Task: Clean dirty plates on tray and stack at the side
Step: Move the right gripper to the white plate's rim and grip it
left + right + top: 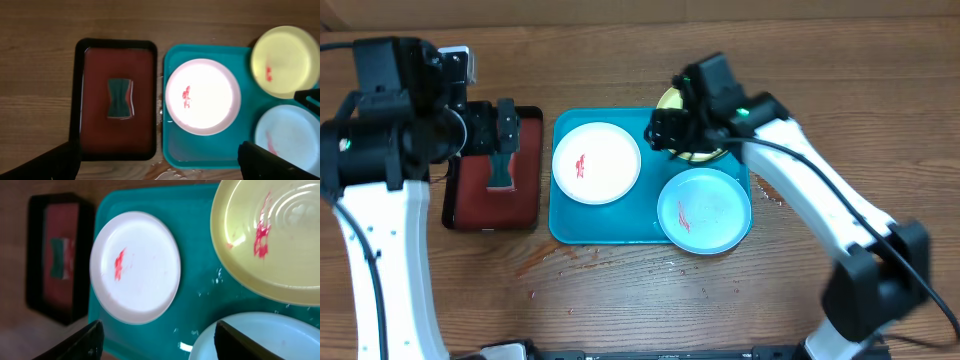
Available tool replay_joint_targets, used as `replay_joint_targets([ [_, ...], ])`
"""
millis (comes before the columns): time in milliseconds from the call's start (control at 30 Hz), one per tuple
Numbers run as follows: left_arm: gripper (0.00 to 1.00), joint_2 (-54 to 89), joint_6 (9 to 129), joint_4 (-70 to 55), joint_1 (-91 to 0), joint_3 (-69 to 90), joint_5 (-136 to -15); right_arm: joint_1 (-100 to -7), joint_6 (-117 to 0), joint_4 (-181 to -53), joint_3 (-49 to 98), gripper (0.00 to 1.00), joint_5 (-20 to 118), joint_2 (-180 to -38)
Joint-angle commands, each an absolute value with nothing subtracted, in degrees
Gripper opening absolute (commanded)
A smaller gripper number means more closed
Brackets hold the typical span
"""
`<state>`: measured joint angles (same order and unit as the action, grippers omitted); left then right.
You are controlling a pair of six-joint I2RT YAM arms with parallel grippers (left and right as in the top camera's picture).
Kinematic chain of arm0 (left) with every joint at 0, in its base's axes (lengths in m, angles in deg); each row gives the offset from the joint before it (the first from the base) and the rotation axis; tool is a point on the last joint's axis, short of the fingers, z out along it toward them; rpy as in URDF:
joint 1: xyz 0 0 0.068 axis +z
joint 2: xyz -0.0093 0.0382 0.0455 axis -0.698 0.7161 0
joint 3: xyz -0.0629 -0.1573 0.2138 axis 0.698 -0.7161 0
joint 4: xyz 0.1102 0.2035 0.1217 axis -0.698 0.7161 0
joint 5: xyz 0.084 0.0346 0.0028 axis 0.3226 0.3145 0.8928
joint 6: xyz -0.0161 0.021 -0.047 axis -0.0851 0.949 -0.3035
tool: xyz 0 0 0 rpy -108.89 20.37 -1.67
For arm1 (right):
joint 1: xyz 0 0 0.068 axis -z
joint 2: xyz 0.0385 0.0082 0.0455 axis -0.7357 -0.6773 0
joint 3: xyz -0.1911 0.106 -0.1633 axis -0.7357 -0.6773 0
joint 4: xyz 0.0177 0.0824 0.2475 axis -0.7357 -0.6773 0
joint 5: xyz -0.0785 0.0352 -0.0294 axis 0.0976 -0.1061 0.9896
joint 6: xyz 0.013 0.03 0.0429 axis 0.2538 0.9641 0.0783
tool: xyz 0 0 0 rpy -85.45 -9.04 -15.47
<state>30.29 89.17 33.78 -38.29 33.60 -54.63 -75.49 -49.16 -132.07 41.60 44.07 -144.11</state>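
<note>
The plates have red smears on them. So I need to move my left gripper down into the dark red tray next, to the green sponge's narrow middle (501,169) (120,98).
The turquoise tray (560,215) holds three plates, each with red smears: a white plate (596,162) on the left, a mint-aqua plate (704,210) at the front right, and a pale yellow-green plate (705,154) at the back right, mostly hidden under my right arm. My right gripper (672,128) hovers open and empty above the tray. In its wrist view the gripper (160,342) has the white plate (135,267), yellow plate (280,245) and mint plate (260,337) below it. My left gripper (504,125) is open and empty above the dark red tray.
A black-rimmed dark red tray (116,50) left of the turquoise tray (200,159) holds a green sponge (119,98). Water drops lie on the wooden table by the tray's front left corner (167,172). My left gripper (160,165) is high above both trays.
</note>
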Motion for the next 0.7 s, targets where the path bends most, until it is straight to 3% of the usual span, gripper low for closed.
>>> replay_joint_targets([
  [0,1.00,33.4,87.9,33.5,-38.7,34.8,-49.0,-77.2,-48.2,-132.0,46.0,0.62,52.5,-150.0],
  [67,1.00,34.9,87.9,33.0,-38.7,34.8,-47.1,-77.8,-48.2,-130.7,46.0,0.56,52.6,-152.6],
  [367,0.96,40.1,87.5,32.6,-38.7,34.8,-45.5,-81.1,-45.5,-124.8,46.0,0.44,52.6,-161.5],
  [667,0.93,45.0,87.8,31.2,-37.5,34.8,-39.0,-83.8,-40.0,-123.6,45.7,0.22,57.4,-164.5],
])
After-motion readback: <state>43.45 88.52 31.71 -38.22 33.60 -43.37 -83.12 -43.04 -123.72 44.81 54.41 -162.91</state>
